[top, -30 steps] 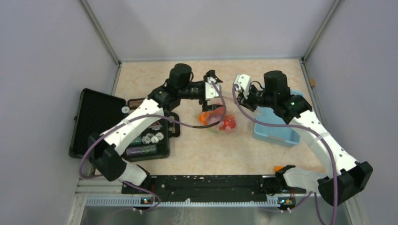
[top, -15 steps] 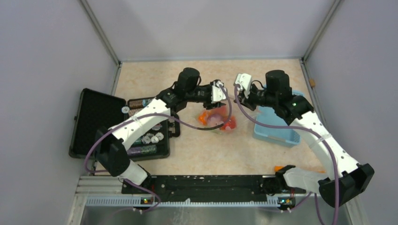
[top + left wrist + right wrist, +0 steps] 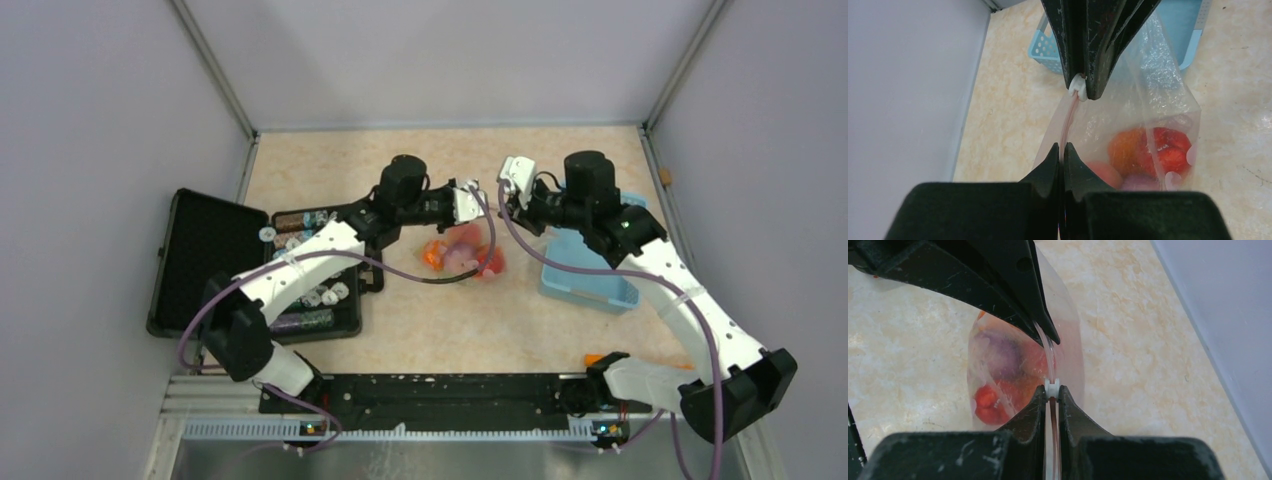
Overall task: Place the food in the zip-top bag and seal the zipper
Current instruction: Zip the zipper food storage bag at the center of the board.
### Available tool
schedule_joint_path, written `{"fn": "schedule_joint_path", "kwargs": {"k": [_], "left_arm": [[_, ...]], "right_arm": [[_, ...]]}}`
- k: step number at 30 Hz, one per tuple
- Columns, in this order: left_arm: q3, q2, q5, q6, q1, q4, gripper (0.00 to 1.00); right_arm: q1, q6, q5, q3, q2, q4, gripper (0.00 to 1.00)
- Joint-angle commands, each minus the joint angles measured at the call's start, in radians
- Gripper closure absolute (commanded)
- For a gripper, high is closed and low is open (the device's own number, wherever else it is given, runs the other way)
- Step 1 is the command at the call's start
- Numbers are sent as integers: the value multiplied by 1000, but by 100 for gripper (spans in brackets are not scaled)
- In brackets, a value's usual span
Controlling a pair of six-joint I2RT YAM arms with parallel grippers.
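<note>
The zipper still runs past the slider, so the robot's right gripper will next pull the white slider (image 3: 1051, 386) toward the basket to the zipper's basket-side end (image 3: 1057, 471) and let go of it there.
The clear zip-top bag (image 3: 465, 252) hangs between my two grippers, and its bottom rests on the table. Inside lies the food (image 3: 1150, 150): orange, red, pink and purplish pieces, which show in the right wrist view as the food (image 3: 1003, 375). My left gripper (image 3: 1061, 150) is shut on the pinkish zipper (image 3: 1068, 117) strip. My right gripper (image 3: 1050, 391) is shut on the zipper at its white slider (image 3: 1051, 386). In the left wrist view the slider (image 3: 1077, 88) sits at the right gripper's tips. Seen from above, the left gripper (image 3: 474, 200) and right gripper (image 3: 507, 203) stand close together.
A light-blue basket (image 3: 585, 272) stands just right of the bag, under the right arm. An open black case (image 3: 255, 265) with round tokens lies to the left, under the left arm. A small orange object (image 3: 594, 358) is near the right arm's base. Walls enclose the table.
My left gripper has moved right toward the right gripper and gone from open to shut on the zipper strip. The bag has shifted slightly. The right arm has barely moved.
</note>
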Motion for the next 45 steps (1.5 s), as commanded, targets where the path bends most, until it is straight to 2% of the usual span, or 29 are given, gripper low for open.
{"fn": "schedule_joint_path", "kwargs": {"k": [1,21,35,45], "left_arm": [[-34,-67,-128,-13,11,34,100],[-211,-290,-113,-47,141,28,100],[-221,-275,-69,-63,151,56,100],[-237,-269,-90,-90,151,115,100]], "right_arm": [[3,13,83,-2,-22,-19,100],[-39,14,115,-35,-53,15,100],[-43,34,150,-51,-76,52,100],[-63,65,257,-106,-107,125,100]]}}
